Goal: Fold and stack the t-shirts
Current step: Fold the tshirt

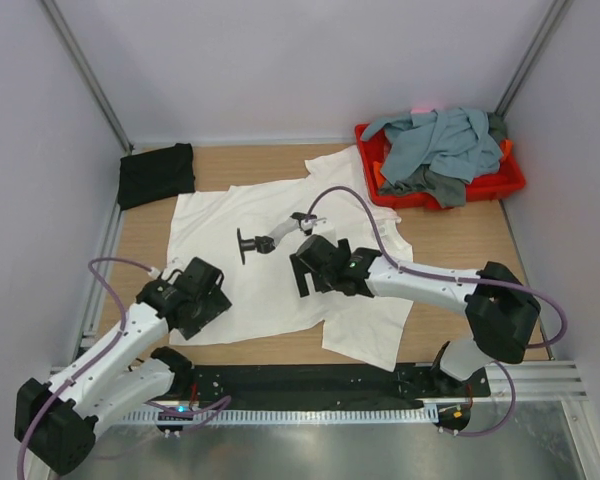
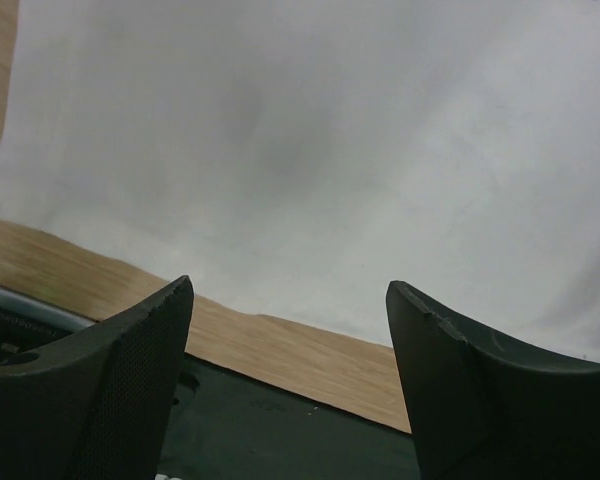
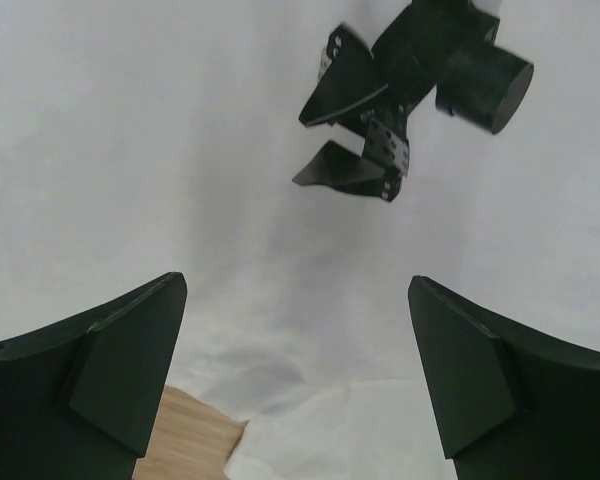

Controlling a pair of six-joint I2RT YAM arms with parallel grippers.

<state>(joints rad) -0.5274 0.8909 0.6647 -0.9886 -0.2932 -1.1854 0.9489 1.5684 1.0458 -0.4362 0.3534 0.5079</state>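
Note:
The white t-shirt's near side edge by the hem's corner (image 1: 193,342) (image 2: 170,278) lies below and back of my left gripper, exposed against bare wood. My left gripper will go down and back onto it next.
The white t-shirt (image 1: 230,210) lies spread out on the table's middle; it fills the left wrist view (image 2: 330,150) and the right wrist view (image 3: 130,150). The black t-shirt (image 1: 156,174) lies folded at the far left. The grey-blue t-shirt (image 1: 435,140) and a dark grey one (image 1: 450,185) are heaped in the red tray. My left gripper (image 1: 202,300) (image 2: 290,285) is open and empty over the white shirt's near left corner. My right gripper (image 1: 302,275) (image 3: 298,278) is open and empty above the shirt's chest.
The red tray (image 1: 505,185) stands at the far right corner. A robot arm with a black two-pronged gripper is printed on the shirt just left of my right gripper. A black base plate (image 2: 280,430) runs along the wooden table's (image 1: 460,240) near edge.

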